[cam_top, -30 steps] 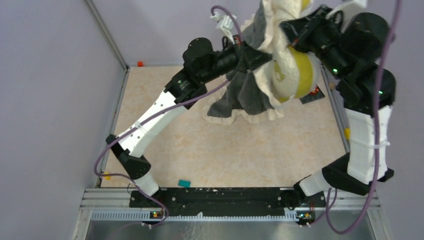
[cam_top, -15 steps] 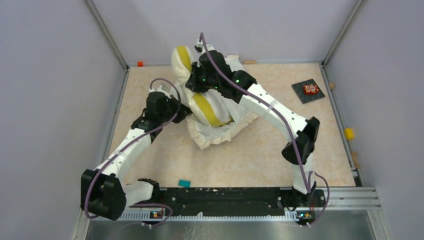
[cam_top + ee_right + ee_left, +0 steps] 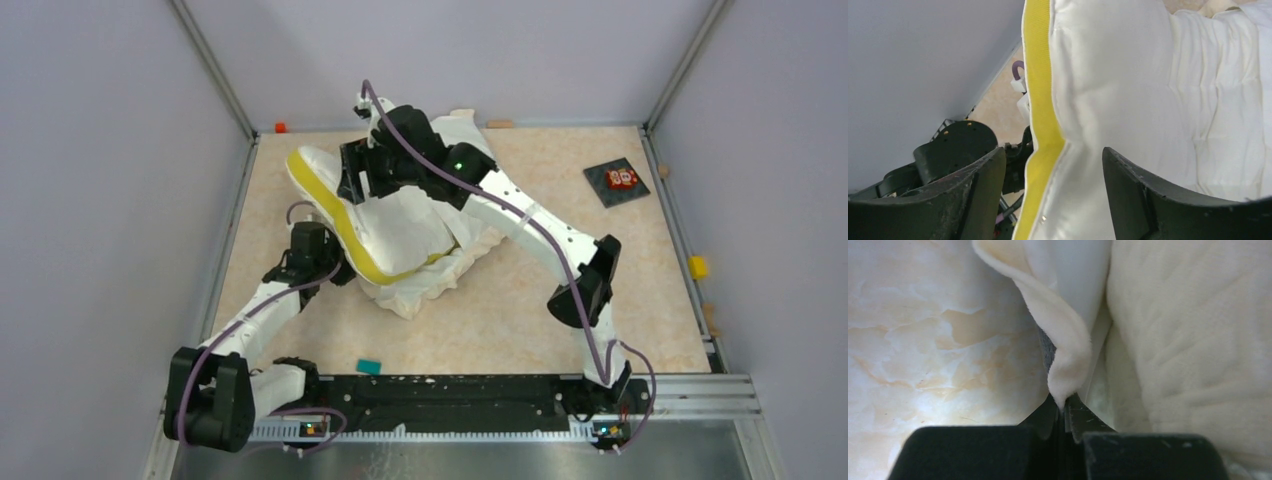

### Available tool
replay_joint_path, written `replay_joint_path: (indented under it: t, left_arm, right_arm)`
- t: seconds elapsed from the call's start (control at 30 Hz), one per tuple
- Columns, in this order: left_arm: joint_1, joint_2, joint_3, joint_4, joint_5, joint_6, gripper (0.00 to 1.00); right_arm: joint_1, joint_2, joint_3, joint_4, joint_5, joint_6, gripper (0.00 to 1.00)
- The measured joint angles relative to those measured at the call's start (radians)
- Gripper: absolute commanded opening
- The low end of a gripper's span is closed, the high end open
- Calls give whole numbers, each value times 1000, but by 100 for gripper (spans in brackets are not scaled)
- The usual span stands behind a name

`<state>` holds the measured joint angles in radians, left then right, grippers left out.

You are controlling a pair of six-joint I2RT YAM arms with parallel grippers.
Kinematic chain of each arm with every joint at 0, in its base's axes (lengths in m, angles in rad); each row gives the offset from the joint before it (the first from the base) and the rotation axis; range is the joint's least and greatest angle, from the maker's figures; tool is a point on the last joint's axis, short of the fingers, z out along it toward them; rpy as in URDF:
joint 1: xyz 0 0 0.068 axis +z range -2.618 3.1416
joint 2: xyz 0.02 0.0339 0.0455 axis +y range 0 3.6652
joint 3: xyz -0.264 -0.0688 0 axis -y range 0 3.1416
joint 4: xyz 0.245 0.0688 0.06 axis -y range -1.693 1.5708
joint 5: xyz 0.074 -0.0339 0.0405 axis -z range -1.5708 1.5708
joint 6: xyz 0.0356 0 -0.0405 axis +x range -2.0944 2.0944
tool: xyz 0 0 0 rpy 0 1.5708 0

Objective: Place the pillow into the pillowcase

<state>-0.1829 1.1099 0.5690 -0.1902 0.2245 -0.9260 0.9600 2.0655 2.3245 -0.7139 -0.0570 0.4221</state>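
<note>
I will move my right gripper to the right in the top view next and lower it onto the pillowcase's thin edge, which is there, short of the pillow's yellow band (image 3: pixel 330 215).
The pillow (image 3: pixel 400 225), white and quilted with a yellow band (image 3: pixel 330 215), lies left of the table's middle. It rests on the cream pillowcase (image 3: pixel 425 290), whose frilled edge sticks out in front of it. My left gripper (image 3: pixel 338 268) is at the pillow's near-left side, shut on a fold of the pillowcase (image 3: pixel 1068 360); the quilted pillow (image 3: pixel 1198 340) is just to its right. My right gripper (image 3: pixel 357 180) stands open over the pillow's far-left part. In the right wrist view the yellow band (image 3: pixel 1040 100) runs between its spread fingers (image 3: pixel 983 180) without being pinched.
A black card with red marks (image 3: pixel 616 180) lies at the far right. A yellow block (image 3: pixel 697 267) sits by the right rail, a teal piece (image 3: pixel 369 367) near the front edge, an orange bit (image 3: pixel 281 127) in the far-left corner. Grey walls close in three sides.
My right gripper has opened and let the pillow go; the pillow has unfolded and spread out leftward over the pillowcase. My left gripper came a long way down and to the left, still pinching the fabric.
</note>
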Motion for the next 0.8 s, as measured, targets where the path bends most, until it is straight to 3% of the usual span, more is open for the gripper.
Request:
replay_joint_path:
  t: [0.23,0.43,0.57,0.8]
  left_arm:
    - [2,0,-43,21,-27,-4,0]
    - [6,-14,-69,25,-40,-4,0]
    - [6,-24,-69,26,-40,-3,0]
    - [6,-32,-69,25,-39,4,0]
  right_arm:
    - [-30,-115,-31,-56,151,-108,62]
    - [-120,-205,-302,-22,334,-192,57]
    - [-169,-157,-406,-2,379,-246,61]
    - [-171,45,-323,57,407,-346,71]
